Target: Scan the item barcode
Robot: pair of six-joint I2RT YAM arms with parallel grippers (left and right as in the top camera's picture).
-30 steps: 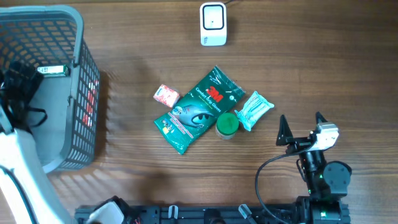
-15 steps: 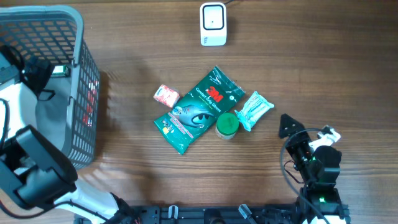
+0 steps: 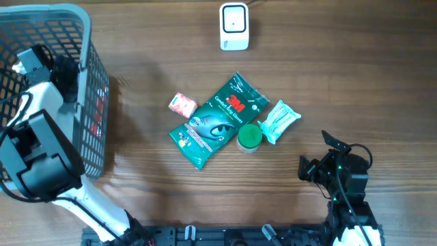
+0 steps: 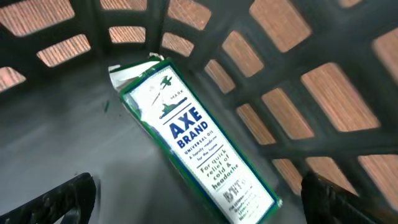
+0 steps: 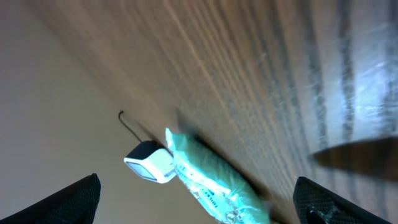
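Note:
My left gripper should go down onto the Axe Brand box's end (image 4: 237, 191) opposite its open flap, as that end is between its two spread fingers.
The white barcode scanner (image 3: 233, 26) stands at the table's far edge. Several items lie mid-table: a green 3M packet (image 3: 222, 117), a small pink box (image 3: 182, 104), a green-capped jar (image 3: 248, 137) and a teal packet (image 3: 279, 121). My left gripper (image 3: 61, 75) hangs open inside the grey basket (image 3: 89, 102). A green-and-white Axe Brand box (image 4: 193, 149) lies on the basket floor, untouched, and my left gripper (image 4: 199, 202) is just above it. My right gripper (image 3: 316, 154) is open and empty, tilted sideways at the front right. Its camera shows the teal packet (image 5: 211, 174) and the scanner (image 5: 149, 160) beyond.
The basket's lattice wall (image 4: 261, 81) rises close on the right of my left gripper. Bare wooden table (image 5: 249, 74) stretches between the right gripper and the items. A cable runs from the scanner off the far edge.
My left arm has swung deeper into the basket toward its right wall, covering the Axe box from above. The right arm has dropped toward the front edge and rolled sideways. Both grippers stayed open.

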